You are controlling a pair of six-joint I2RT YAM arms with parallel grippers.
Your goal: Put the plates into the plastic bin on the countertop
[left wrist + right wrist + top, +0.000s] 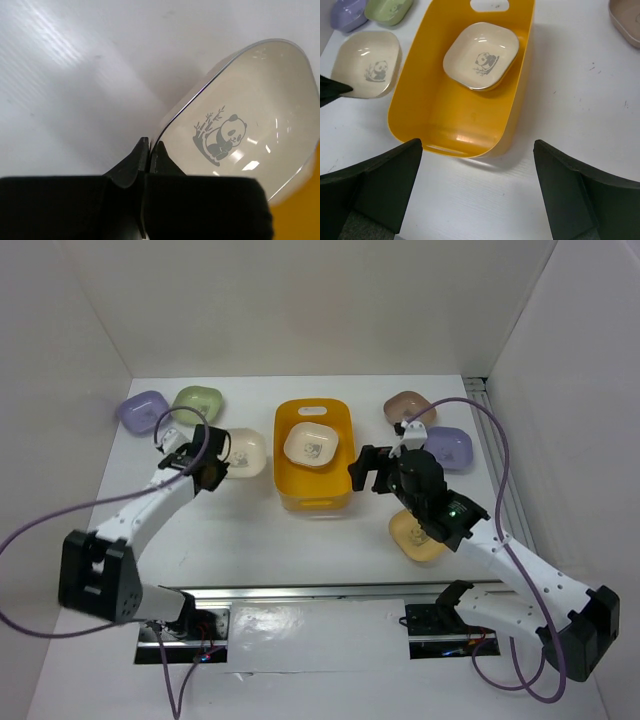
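I should next raise the cream plate [245,452] outward over the bin's far end with my left gripper. Then I should lower the plate toward the pale plate there.
The yellow-orange plastic bin [290,498] stands mid-countertop and holds one pale plate [310,445] with a panda motif. My left gripper [208,468] is shut on the rim of a cream plate [245,452] just left of the bin. In the left wrist view the fingertips [150,145] pinch that plate's edge [260,100]. My right gripper [365,472] is open and empty, just right of the bin's near end. In the right wrist view its gripper [477,145] faces the bin [465,115] and the plate inside [481,55].
A lilac plate [143,410] and a green plate [197,400] lie at the back left. A brown plate [408,408] and a lilac plate [450,447] lie at the back right. A pale yellow plate [417,537] lies partly under my right arm. White walls enclose the countertop.
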